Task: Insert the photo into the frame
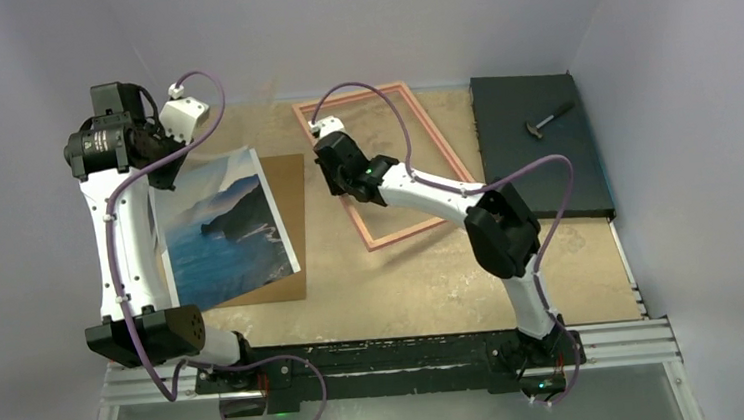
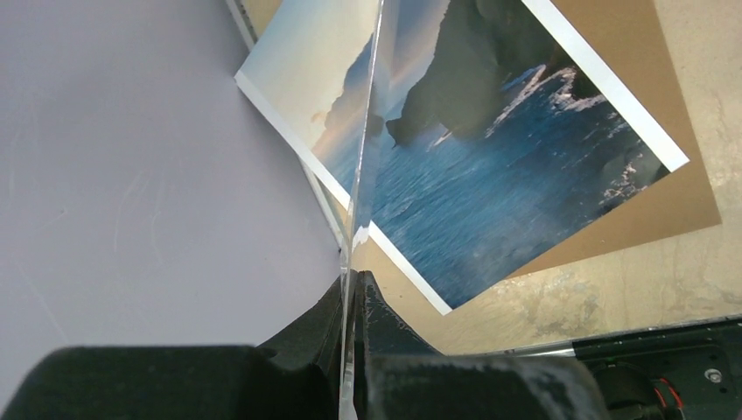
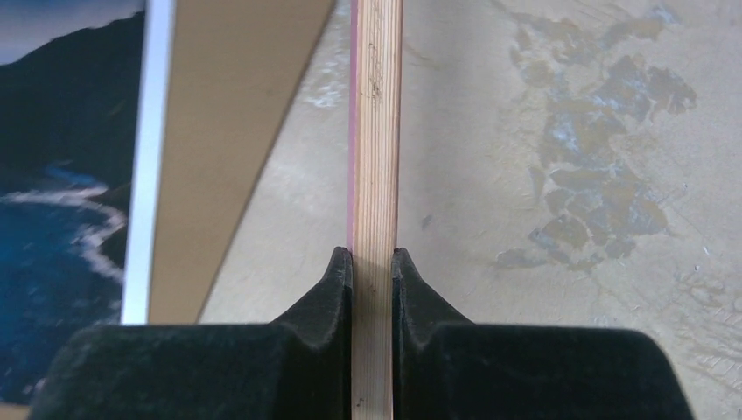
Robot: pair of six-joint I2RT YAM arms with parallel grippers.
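My right gripper moves back with a turn next, brings the frame there and releases it. The tabletop by the backing board's near corner lies bare.
The photo, a sea and cliff print with a white border, lies on the brown backing board at the left. My left gripper is above its far left corner. In the left wrist view it is shut on a thin clear pane seen edge-on, with the photo below. The frame is held up off the table at the centre back, wood side showing. My right gripper is shut on its left rim, which stands between the jaws.
A black mat with a small hammer lies at the back right. Grey walls close in the left, back and right. The backing board and the photo lie just left of the held rim.
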